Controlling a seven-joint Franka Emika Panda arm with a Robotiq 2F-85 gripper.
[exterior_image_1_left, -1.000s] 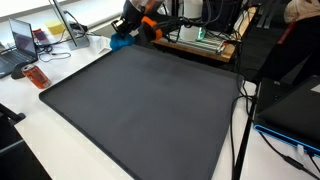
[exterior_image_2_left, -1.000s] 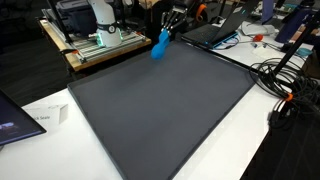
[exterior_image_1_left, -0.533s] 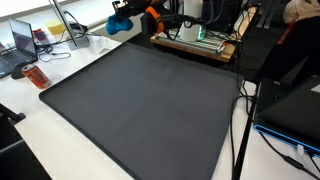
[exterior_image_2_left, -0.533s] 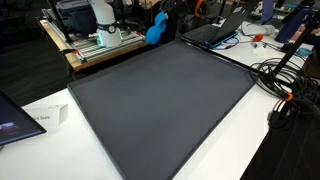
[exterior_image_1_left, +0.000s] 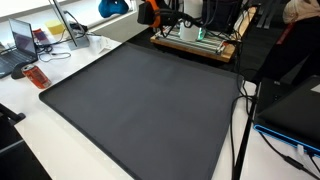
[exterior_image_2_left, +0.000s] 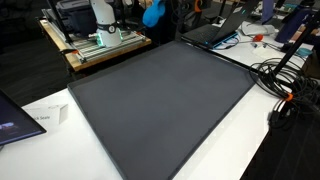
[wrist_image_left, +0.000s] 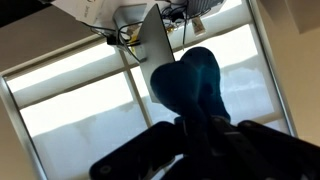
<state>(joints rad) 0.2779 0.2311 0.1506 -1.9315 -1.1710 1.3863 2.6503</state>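
The blue soft-looking object (exterior_image_2_left: 153, 13) (wrist_image_left: 193, 82) sticks out between the gripper's fingers high above the table, so next the gripper should stay up there and open its fingers to release it.
A blue soft-looking object (exterior_image_1_left: 112, 7) hangs high above the far edge of the black mat (exterior_image_1_left: 140, 100), near the top of both exterior views. My gripper (exterior_image_1_left: 127, 8) is shut on it, on the arm with the orange band. From the opposite side the blue object (exterior_image_2_left: 153, 13) shows against the dark background, with the gripper (exterior_image_2_left: 164, 8) just behind it. In the wrist view the blue object (wrist_image_left: 189, 82) sticks out from between the dark fingers of the gripper (wrist_image_left: 196, 126), against bright windows. The fingers are in shadow.
The black mat (exterior_image_2_left: 160, 100) covers most of the white table. A laptop (exterior_image_1_left: 22, 42) and a red item (exterior_image_1_left: 36, 76) lie beside it. A wooden board with electronics (exterior_image_1_left: 195, 42) stands behind. Cables (exterior_image_2_left: 285, 80), another laptop (exterior_image_2_left: 215, 30) and a paper card (exterior_image_2_left: 45, 118) ring the mat.
The gripper has risen with the blue object, from just above the mat's far edge to the top of both exterior views. It stays shut.
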